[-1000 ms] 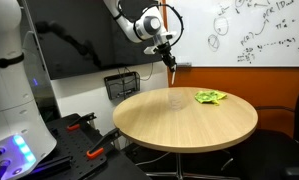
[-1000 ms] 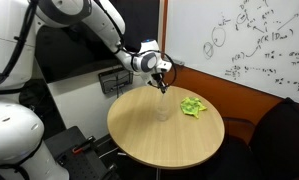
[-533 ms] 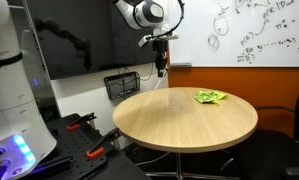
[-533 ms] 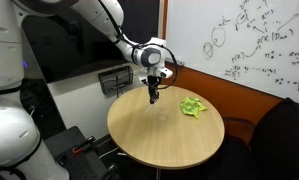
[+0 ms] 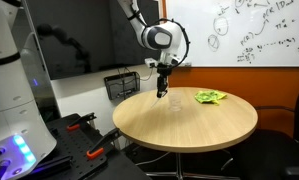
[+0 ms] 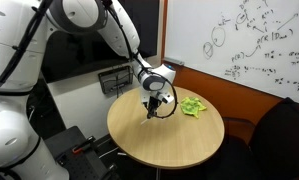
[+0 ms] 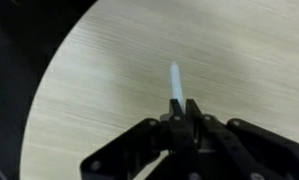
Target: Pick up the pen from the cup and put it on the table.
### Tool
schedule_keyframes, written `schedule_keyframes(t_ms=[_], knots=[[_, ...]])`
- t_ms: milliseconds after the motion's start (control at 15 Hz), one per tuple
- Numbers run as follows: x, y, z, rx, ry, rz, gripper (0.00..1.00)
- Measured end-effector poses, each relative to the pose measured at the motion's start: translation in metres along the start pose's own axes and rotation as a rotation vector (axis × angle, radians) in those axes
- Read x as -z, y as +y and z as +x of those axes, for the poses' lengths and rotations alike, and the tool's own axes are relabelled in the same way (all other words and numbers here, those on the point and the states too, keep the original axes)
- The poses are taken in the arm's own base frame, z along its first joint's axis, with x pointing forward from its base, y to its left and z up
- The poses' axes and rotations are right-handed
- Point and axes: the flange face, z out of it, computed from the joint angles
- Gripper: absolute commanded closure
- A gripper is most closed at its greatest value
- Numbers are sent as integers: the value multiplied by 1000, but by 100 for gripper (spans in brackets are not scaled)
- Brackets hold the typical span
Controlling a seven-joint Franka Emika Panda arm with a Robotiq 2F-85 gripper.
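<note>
My gripper should next lower toward the bare tabletop beside the clear cup and release the thin white pen [image 7: 175,82] there, since that open spot is below my gripper.
My gripper [image 7: 182,108] is shut on a thin white pen [image 7: 175,82], whose tip sticks out past the fingers over the light wooden round table [image 7: 229,50]. In both exterior views the gripper [image 5: 162,88] [image 6: 150,108] hangs low over the table [image 5: 159,125] [image 6: 179,145], pointing down, with the pen held at a slant. A small clear cup [image 5: 175,98] stands on the table just beside the gripper; it shows faintly in an exterior view [image 6: 166,110].
A green crumpled cloth [image 5: 210,97] [image 6: 194,105] lies on the far side of the table. A black wire basket [image 5: 121,84] stands behind the table. A whiteboard hangs on the back wall. The table edge curves at the wrist view's left.
The gripper has come down from high above the table to some way over its surface, still holding the pen, and has moved slightly toward the table's middle.
</note>
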Motion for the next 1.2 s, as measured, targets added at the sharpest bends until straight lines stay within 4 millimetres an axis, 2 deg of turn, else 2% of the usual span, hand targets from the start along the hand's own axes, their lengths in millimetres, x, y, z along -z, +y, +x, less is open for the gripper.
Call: schedule_keyframes(t_ms=[267, 333, 400, 533, 800, 933, 1000, 1200], knots=[[-50, 11, 12, -40, 12, -7, 97], [-57, 12, 14, -44, 13, -11, 75], [-61, 13, 17, -47, 21, -11, 63], [-62, 12, 23, -48, 64, -4, 49], [-49, 5, 30, -18, 193, -35, 19], [-34, -5, 29, 11, 269, -58, 5], [-22, -13, 26, 31, 302, -58, 1], [24, -33, 9, 77, 369, -24, 0]])
